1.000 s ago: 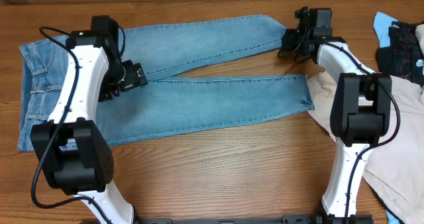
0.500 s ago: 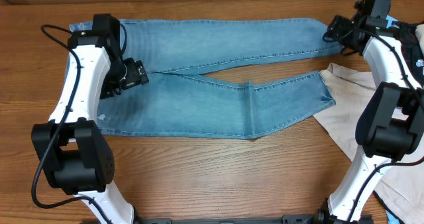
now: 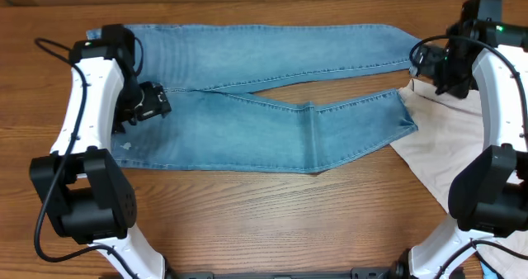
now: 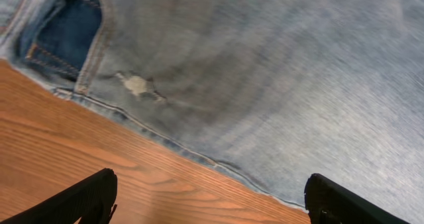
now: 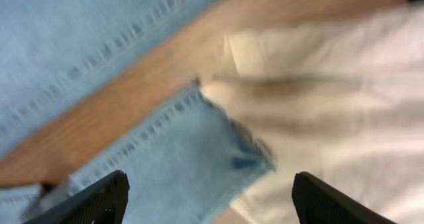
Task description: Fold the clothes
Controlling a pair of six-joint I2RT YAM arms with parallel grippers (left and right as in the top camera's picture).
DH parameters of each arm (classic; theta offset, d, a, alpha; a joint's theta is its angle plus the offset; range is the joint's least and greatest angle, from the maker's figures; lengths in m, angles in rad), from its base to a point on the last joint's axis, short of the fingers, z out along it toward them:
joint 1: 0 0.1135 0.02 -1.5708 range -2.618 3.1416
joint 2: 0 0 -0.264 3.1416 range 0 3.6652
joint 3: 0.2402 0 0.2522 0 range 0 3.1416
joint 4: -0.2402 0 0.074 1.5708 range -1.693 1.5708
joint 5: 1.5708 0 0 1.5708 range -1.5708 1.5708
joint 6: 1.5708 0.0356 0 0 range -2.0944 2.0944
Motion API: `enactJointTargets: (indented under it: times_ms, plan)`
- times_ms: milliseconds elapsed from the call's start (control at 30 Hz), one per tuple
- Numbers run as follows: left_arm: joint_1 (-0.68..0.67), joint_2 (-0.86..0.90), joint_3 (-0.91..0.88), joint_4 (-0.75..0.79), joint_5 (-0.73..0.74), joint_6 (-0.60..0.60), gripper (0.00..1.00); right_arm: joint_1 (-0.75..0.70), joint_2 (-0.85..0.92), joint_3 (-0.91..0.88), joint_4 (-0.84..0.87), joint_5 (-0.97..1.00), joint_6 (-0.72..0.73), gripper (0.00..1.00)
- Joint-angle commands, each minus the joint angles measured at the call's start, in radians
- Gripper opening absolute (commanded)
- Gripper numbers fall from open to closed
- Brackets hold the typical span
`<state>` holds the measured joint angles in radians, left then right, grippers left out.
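Next, my right gripper will move down and back onto its near corner (image 5: 260, 166) to smooth the crease, as the frayed hem lies below it, to its left in the overhead view.
The light-blue jeans (image 3: 247, 130) lie flat across the wooden table (image 3: 247, 213), waist at the left and both legs running right. The lower leg has a crease near its middle. My left gripper (image 3: 157, 104) hovers over the seat area, open. In the left wrist view its gripper (image 4: 212, 207) spans the denim's edge (image 4: 265, 65) and bare wood, holding nothing. My right gripper (image 3: 422, 63) stands open by the leg ends. In the blurred right wrist view that gripper (image 5: 212, 204) is above a frayed hem (image 5: 165, 164), with nothing between its fingers.
A beige garment (image 3: 445, 147) lies on the table at the right, touching the lower leg's hem, and shows in the right wrist view as pale cloth (image 5: 331, 85). A small worn spot (image 4: 139, 85) marks the denim near a darker patch (image 4: 63, 28).
The right gripper dragged the jeans to the right by the upper leg's end, then opened and let go. The left arm has shifted slightly left.
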<state>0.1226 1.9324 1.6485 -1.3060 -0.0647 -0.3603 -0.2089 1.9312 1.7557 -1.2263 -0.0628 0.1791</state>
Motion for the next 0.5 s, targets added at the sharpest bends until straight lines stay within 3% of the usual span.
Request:
enactJointTargets:
  times_ms: [0, 200, 467]
  plan:
    - [0.024, -0.003, 0.006, 0.000, -0.014, -0.003, 0.93, -0.001, 0.011, -0.086, -0.040, 0.006, -0.007, 0.83]
    - [0.031, -0.002, -0.063, 0.052, -0.014, -0.003, 0.93, -0.001, 0.011, -0.222, -0.022, -0.008, 0.001, 0.83]
    - [0.030, -0.002, -0.232, 0.207, -0.013, -0.003, 0.93, -0.001, 0.011, -0.420, 0.207, -0.028, 0.009, 0.82]
